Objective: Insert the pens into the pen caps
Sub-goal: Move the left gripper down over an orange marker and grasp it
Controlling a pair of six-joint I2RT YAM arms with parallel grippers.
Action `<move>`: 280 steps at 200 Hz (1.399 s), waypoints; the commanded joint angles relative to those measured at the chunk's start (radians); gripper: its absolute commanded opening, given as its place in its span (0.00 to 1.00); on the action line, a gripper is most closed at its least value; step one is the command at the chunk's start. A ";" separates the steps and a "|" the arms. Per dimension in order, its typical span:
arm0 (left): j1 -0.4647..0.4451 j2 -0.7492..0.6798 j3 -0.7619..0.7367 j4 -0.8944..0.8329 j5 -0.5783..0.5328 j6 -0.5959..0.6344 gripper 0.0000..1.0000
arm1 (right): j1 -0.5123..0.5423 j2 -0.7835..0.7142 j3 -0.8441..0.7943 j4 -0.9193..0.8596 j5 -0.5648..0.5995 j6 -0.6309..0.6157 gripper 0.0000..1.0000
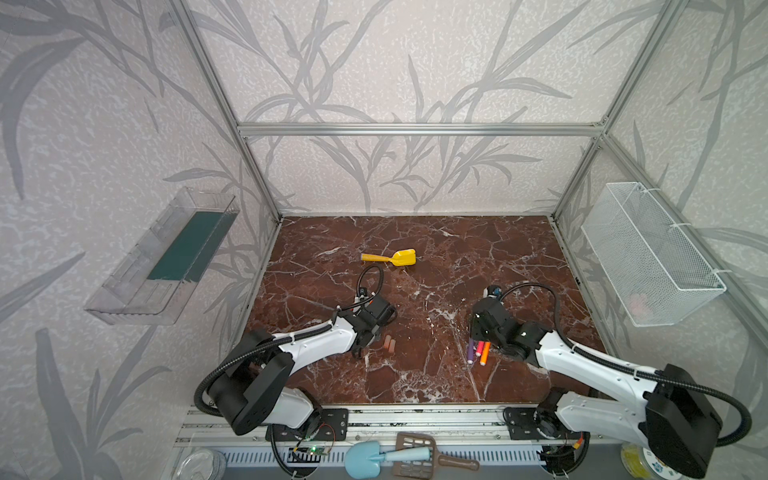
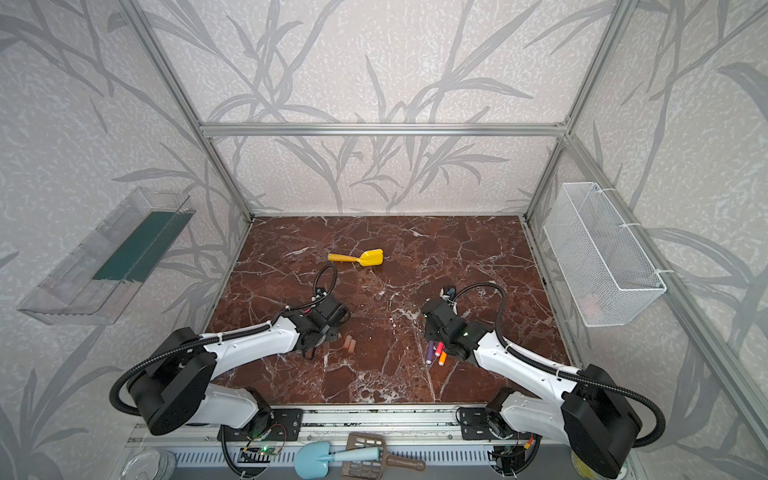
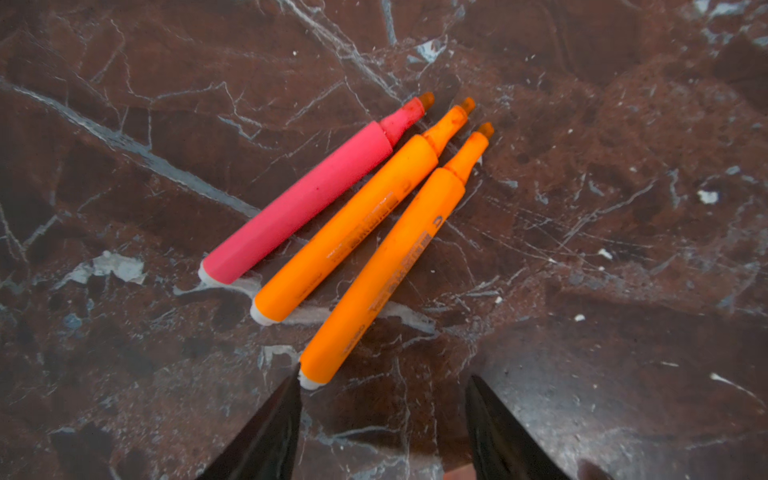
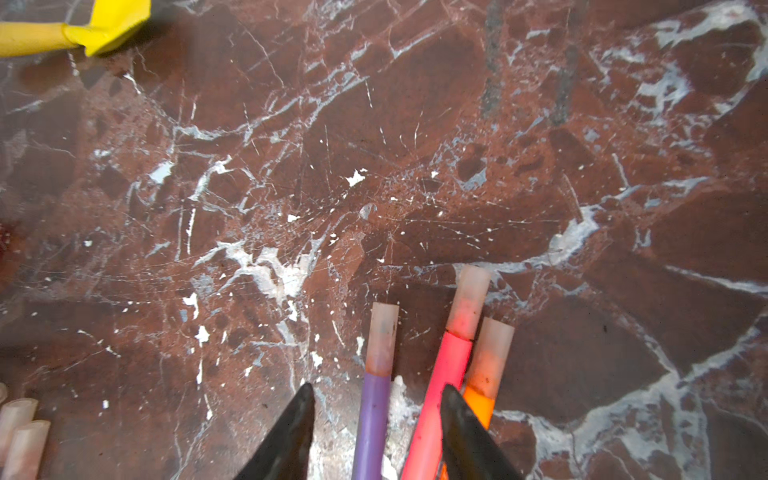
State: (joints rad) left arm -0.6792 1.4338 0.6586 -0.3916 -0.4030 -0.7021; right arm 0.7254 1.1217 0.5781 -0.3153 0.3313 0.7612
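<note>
My left gripper's open fingers are behind the white end of the nearest orange pen, so I will lower it outward over the middle of the nearest orange pen's body [image 3: 385,276] and close it next.
Three uncapped pens lie side by side in the left wrist view: a pink-red pen [image 3: 307,199] and two orange pens [image 3: 353,224] [image 3: 390,266]. My left gripper [image 3: 384,376] is open just behind them, one fingertip beside the nearest orange pen's white end. In the right wrist view my right gripper [image 4: 377,387] is open over three pens with pen caps on. The purple pen [image 4: 374,419] lies between the jaws, the pink-red pen [image 4: 444,374] and orange pen [image 4: 482,405] run by one finger. Loose pen caps [image 1: 389,345] [image 4: 18,432] lie next to the left arm.
A yellow toy shovel [image 1: 390,257] lies toward the back of the marble table [image 1: 457,257]. A wire basket [image 1: 652,253] hangs on the right wall and a clear tray [image 1: 162,257] on the left. A blue scoop [image 1: 365,457] lies in front of the table.
</note>
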 commanded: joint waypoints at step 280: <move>0.100 0.204 0.141 -0.007 0.175 0.062 0.23 | -0.004 -0.192 -0.065 -0.008 -0.034 -0.033 0.53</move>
State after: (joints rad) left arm -0.5831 1.6066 0.7982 -0.3519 -0.2363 -0.6376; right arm 0.7254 0.9455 0.5255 -0.3202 0.2970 0.7349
